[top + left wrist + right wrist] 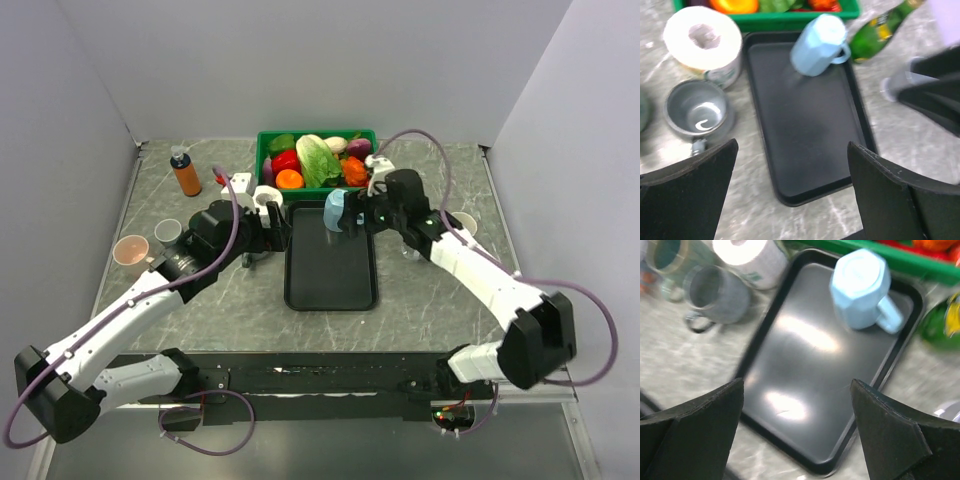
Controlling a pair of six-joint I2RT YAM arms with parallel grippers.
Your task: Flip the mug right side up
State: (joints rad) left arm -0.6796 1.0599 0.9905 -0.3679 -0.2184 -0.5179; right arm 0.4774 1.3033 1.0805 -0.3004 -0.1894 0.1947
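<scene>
The mug's handle (361, 218) (890, 315) lies below my right gripper and to its right in the wrist view, clear of the basket. The gripper turns and lowers onto it next.
A light blue mug (336, 210) stands upside down, base up, at the far end of a black tray (330, 280). It shows in the left wrist view (817, 45) with its handle to the right, and in the right wrist view (860, 287). My left gripper (262, 236) is open and empty over the tray's left edge (791, 160). My right gripper (356, 220) is open and empty above the tray (796, 405), short of the mug. Neither gripper touches the mug.
A green basket of vegetables (316, 160) sits behind the tray. A paper roll (702, 42) and an upright grey mug (695, 107) stand left of the tray. A green bottle (880, 30) stands to its right. An orange bottle (186, 172) and cups (131, 250) stand far left.
</scene>
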